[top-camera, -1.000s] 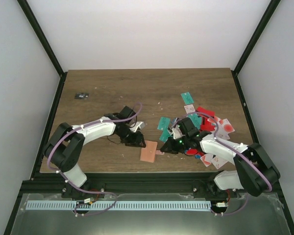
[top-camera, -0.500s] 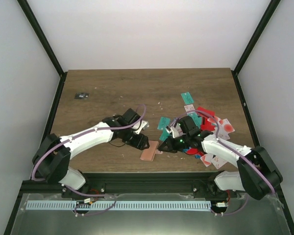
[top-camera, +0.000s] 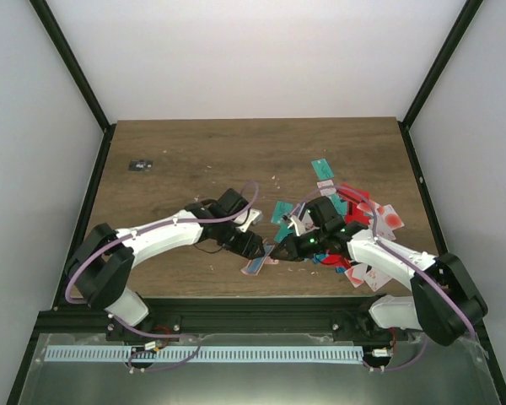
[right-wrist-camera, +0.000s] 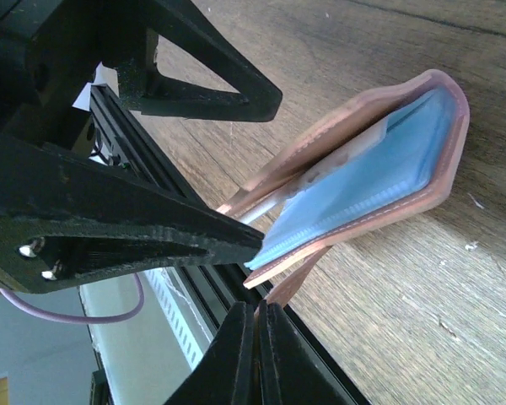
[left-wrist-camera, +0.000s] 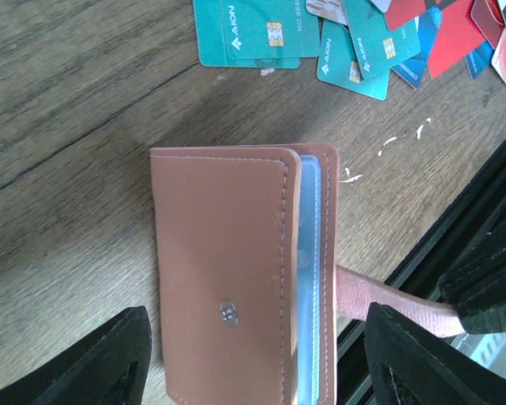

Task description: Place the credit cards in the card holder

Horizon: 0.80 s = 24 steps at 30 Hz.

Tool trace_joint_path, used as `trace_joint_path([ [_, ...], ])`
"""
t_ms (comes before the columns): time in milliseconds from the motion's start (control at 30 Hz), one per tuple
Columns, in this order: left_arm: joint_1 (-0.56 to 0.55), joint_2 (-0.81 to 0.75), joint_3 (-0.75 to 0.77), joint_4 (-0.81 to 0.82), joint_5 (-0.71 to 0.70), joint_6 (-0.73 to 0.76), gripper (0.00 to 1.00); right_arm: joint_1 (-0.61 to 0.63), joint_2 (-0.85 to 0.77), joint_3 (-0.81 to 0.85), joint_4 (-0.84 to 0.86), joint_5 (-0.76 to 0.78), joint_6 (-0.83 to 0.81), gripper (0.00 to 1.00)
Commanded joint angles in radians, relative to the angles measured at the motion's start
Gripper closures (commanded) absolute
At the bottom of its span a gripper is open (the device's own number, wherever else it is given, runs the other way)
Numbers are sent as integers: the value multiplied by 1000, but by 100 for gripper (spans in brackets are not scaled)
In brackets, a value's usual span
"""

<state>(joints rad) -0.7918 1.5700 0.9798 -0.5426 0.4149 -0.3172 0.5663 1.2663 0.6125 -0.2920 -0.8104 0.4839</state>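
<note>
Next, my right gripper moves down toward the wood, easing toward the card pile, and releases the holder's tab [left-wrist-camera: 386,299], since the tab is held raised off the table.
The salmon-pink card holder [top-camera: 256,263] lies near the table's front edge, its flap slightly lifted so the blue-grey pockets [right-wrist-camera: 379,173] show. My right gripper [right-wrist-camera: 261,314] is shut on the holder's thin tab [left-wrist-camera: 386,299] and shows in the top view [top-camera: 282,251]. My left gripper [left-wrist-camera: 257,337] is open and straddles the holder [left-wrist-camera: 228,270], one finger on each side; in the top view it [top-camera: 248,246] sits just left of the holder. Its fingers [right-wrist-camera: 135,232] show in the right wrist view, one tip at the pockets' edge. The credit cards [top-camera: 347,221] lie in a loose pile at the right; teal ones [left-wrist-camera: 249,34] lie beyond the holder.
A tiny dark object [top-camera: 140,164] lies at the far left of the table. The black front rail [left-wrist-camera: 481,211] runs just beside the holder. Black frame posts stand at the table's sides.
My left gripper has moved right and forward until it straddles the holder. The right gripper has risen, still shut on the tab, and the holder now looks tilted and narrower from above.
</note>
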Motion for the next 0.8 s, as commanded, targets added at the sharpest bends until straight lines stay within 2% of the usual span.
trace_joint_path([
  [0,-15,35,7,40,9,-16,30,2,14,63,-44,-23,-55,99],
  [233,-17,47,4,21,-106,-26,45,-2,29,71,-71,-10,-75,99],
  [433,-16,36,1,22,-140,-33,56,-11,30,58,-98,41,-75,99],
  [667,-15,30,-51,31,-174,-51,86,-24,56,26,-114,134,-39,99],
  [767,-13,15,-93,32,-216,-89,92,-26,93,21,-118,199,-20,99],
])
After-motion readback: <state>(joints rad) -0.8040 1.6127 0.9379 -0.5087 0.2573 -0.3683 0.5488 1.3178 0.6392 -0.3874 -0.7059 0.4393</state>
